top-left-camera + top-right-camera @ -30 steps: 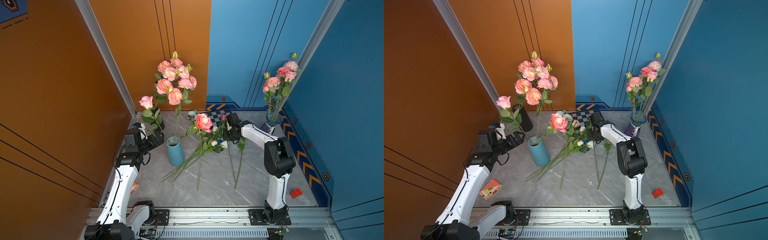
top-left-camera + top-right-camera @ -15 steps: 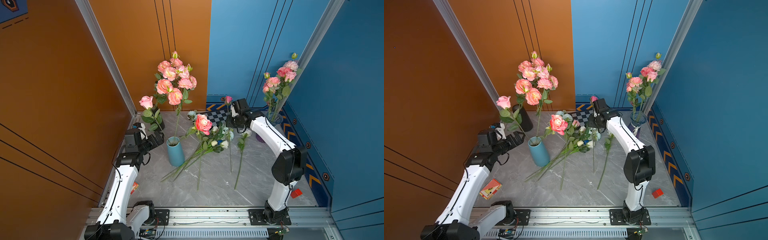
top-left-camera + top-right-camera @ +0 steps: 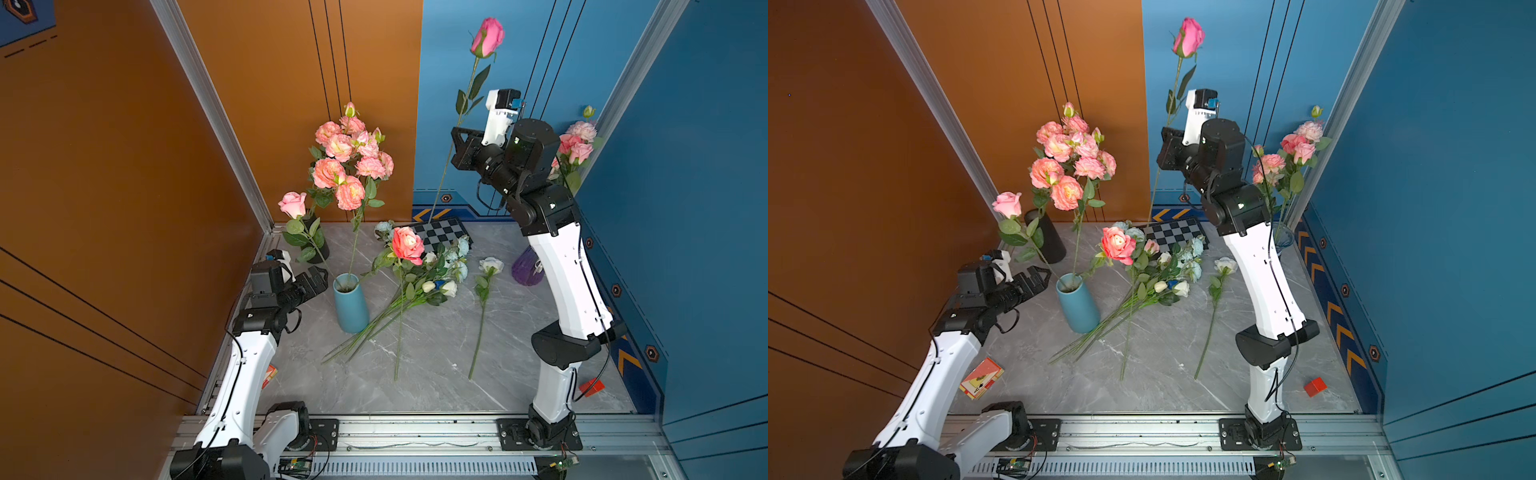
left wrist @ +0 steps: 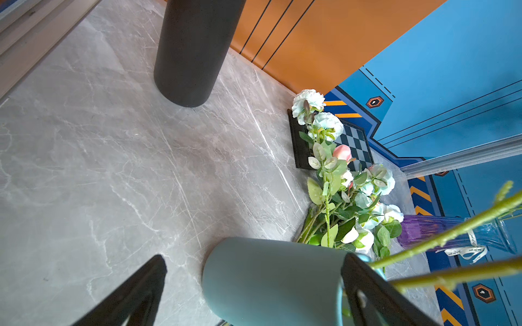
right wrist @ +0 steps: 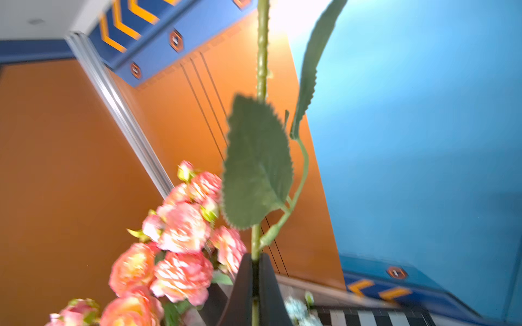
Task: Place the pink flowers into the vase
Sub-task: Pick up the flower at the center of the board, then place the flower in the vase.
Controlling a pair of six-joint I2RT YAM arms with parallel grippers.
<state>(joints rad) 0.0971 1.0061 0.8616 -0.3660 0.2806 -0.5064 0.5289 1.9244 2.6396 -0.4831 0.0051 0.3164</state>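
My right gripper moves across over the teal vase's opening next, then lowers and releases, because the rose stem's bare end hangs free below the gripper's fingers.
My right gripper is raised high near the back wall, shut on the long green stem of a pink rose that stands upright above it. A teal vase on the table holds a salmon-pink cluster and a single pink rose. My left gripper is open at the vase's left side near its rim. A salmon rose leans out of the vase over the pile of stems beside it.
A black vase stands in the back left corner. A purple glass vase with pink flowers stands at the right wall. On the table lie a white rose, a chessboard, a red cube and a card box.
My right arm has risen from the pile on the table, carrying the pink rose high up toward the back wall. The left arm has not moved.
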